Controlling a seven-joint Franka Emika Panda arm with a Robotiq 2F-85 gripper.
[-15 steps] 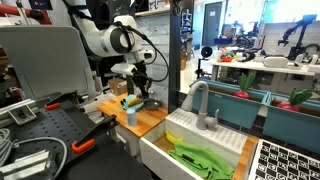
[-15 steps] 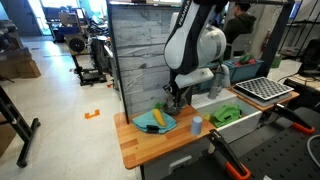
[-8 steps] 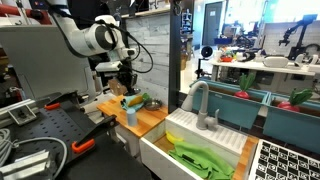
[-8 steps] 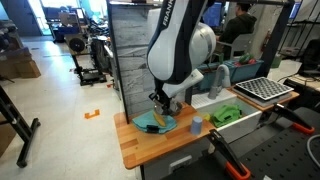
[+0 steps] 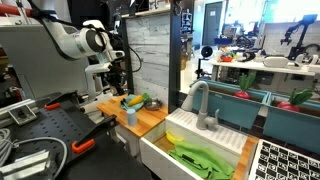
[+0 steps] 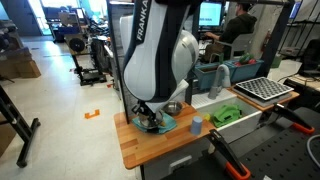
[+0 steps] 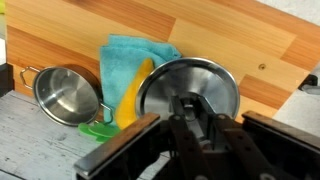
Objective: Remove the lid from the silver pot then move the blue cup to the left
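The teal towel by the yellow item lies below my gripper, so next my gripper needs to bring the lid down onto the towel and release the lid's knob, clear of the open pot.
My gripper [image 7: 192, 115] is shut on the knob of the round silver lid [image 7: 190, 85] and holds it over the teal towel [image 7: 125, 60] and the wooden counter [image 7: 230, 40]. The open silver pot [image 7: 65, 92] stands apart to the left in the wrist view, with no lid on it. In an exterior view my gripper [image 6: 148, 118] is low over the towel at the counter's left part. The small light-blue cup [image 6: 196, 125] stands upright near the counter's front edge; it also shows in an exterior view [image 5: 131, 116]. It is out of the wrist view.
A yellow banana-like item [image 7: 130, 95] and a green item [image 7: 97, 129] lie on the towel beside the pot. A white sink [image 5: 190, 140] with a green cloth [image 5: 200, 157] adjoins the counter. A grey panel wall [image 6: 125, 60] backs the counter.
The arm has swung away from the pot with the lid in the gripper, across the counter over the towel, and stayed at about the same height. The blue cup has not moved.
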